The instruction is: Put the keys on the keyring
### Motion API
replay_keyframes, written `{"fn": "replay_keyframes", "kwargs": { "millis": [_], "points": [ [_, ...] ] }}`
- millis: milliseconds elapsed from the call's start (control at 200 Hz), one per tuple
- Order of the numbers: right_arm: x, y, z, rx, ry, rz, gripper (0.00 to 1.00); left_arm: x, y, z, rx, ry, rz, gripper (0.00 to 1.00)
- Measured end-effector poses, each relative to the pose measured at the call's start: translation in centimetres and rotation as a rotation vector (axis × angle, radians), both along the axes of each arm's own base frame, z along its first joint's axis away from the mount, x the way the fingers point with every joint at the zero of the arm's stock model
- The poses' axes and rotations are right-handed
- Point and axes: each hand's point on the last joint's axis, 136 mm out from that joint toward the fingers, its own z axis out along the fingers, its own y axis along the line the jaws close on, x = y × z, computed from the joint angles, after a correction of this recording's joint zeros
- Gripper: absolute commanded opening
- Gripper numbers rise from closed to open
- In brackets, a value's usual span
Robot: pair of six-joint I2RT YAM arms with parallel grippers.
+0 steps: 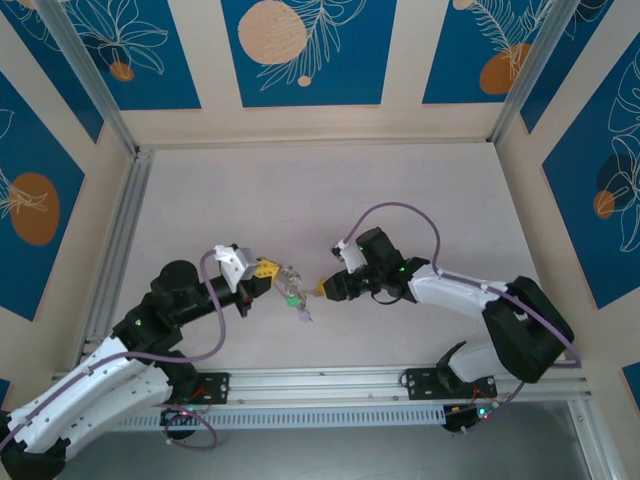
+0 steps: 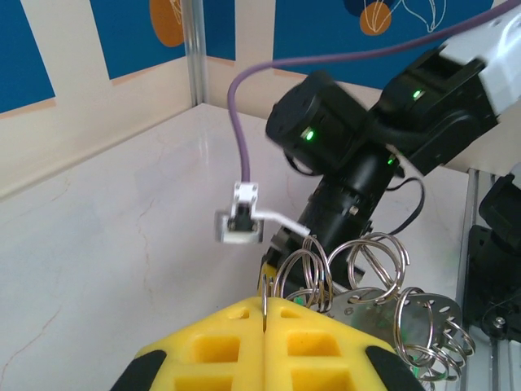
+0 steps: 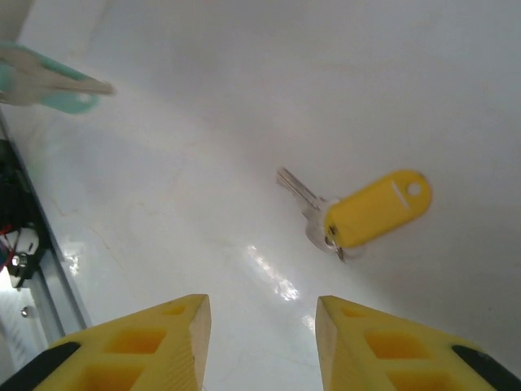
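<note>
The small wire ring sticks out past the key end of the yellow tag, so my right gripper should next lower its fingers around the ring and close.
My left gripper (image 1: 266, 268) (image 2: 266, 303) is shut on the thin wire of the keyring (image 2: 265, 281), pinched between its yellow fingertips (image 2: 317, 342). A bunch of metal split rings (image 2: 358, 265) hangs from the wire just beyond the tips. Below the bunch (image 1: 289, 279) dangle a green-headed key (image 1: 292, 298) and a pale lilac one (image 1: 305, 314). My right gripper (image 1: 324, 288) (image 3: 260, 305) is open and faces the bunch from the right, a little apart. On the table ahead of it lies a silver key (image 3: 299, 195) with a yellow tag (image 3: 376, 208). A blurred green key head (image 3: 49, 81) shows at the upper left.
An aluminium rail (image 1: 330, 382) runs along the near edge of the white table (image 1: 330, 200), and another rail (image 1: 120, 240) runs up the left side. Patterned walls close in the back and both sides. My right arm's black wrist (image 2: 350, 155) stands close in front of the left gripper.
</note>
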Motion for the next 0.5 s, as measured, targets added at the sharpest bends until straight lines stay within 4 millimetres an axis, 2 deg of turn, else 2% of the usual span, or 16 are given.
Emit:
{"fn": "replay_keyframes", "kwargs": {
  "millis": [185,500],
  "points": [
    [-0.4,0.1,-3.1,-0.058,0.081,0.011,0.40,-0.2,0.2,0.4,-0.014,-0.007,0.001,0.00],
    [0.5,0.9,-4.2,-0.078,0.090,0.014,0.37,-0.2,0.2,0.3,-0.011,-0.005,0.001,0.00]
  ]
}}
